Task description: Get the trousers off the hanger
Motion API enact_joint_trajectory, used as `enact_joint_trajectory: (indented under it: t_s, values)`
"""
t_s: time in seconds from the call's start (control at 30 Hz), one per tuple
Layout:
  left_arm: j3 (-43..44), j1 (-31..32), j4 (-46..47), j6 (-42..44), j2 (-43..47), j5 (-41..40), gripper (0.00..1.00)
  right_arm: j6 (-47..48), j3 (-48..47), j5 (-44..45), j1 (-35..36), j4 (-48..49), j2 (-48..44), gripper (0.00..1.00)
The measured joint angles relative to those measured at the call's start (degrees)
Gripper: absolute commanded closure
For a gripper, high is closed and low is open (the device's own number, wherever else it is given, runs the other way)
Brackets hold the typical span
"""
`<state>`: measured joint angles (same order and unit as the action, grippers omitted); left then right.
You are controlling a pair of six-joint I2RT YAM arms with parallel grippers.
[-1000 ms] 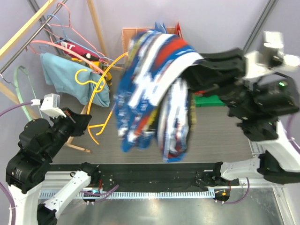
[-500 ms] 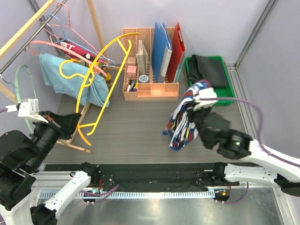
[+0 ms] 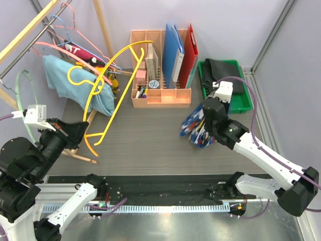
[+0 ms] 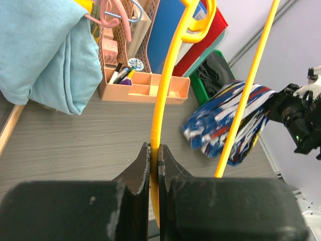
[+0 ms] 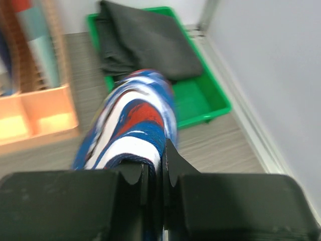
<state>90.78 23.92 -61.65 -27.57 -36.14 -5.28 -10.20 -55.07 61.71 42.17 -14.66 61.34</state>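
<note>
The yellow hanger is already bare, so I should next move my right gripper outward over the black trousers point(image 3: 223, 73) in the green tray and let go of the print trousers there.
My right gripper point(image 3: 203, 123) is shut on the navy-white-red print trousers point(image 3: 196, 129), holding them bunched just above the table in front of the green tray point(image 3: 239, 104); they show in the right wrist view point(image 5: 131, 133) and the left wrist view point(image 4: 225, 125). My left gripper point(image 3: 80, 129) is shut on the bare yellow hanger point(image 3: 108, 90), its bar pinched between the jaws in the left wrist view point(image 4: 163, 100). Plain black trousers point(image 3: 223, 73) lie in the green tray. Light blue trousers point(image 3: 67, 83) hang on the rack at the left.
An orange desk organiser point(image 3: 160, 70) with blue and red folders stands at the back centre. A wooden rack point(image 3: 30, 30) with pink, blue and green hangers stands at the back left. A metal post point(image 3: 273, 30) rises at the back right.
My right arm has swung the print trousers down from high over the table and then toward the green tray. The yellow hanger is free of them and has shifted slightly.
</note>
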Motion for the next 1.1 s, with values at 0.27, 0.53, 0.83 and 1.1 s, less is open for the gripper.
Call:
enact_joint_trajectory:
  t_s: [0.27, 0.53, 0.83, 1.1]
  values:
    - [-0.1, 0.0, 0.1, 0.8, 0.0, 1.2, 1.00, 4.3, -4.0, -1.7, -13.0, 0.7, 1.3, 0.99]
    - [-0.3, 0.0, 0.1, 1.0, -0.1, 1.5, 1.00, 12.0, -16.2, -5.2, -25.4, 2.9, 4.6, 0.99]
    - [-2.4, 0.0, 0.2, 0.8, -0.2, 2.5, 1.00, 18.4, -20.7, -5.7, -28.7, 7.8, 5.2, 0.99]
    - [-3.1, 0.1, 0.2, 0.6, -0.7, 3.3, 1.00, 22.2, -21.7, -8.0, -32.0, 12.6, 14.2, 0.99]
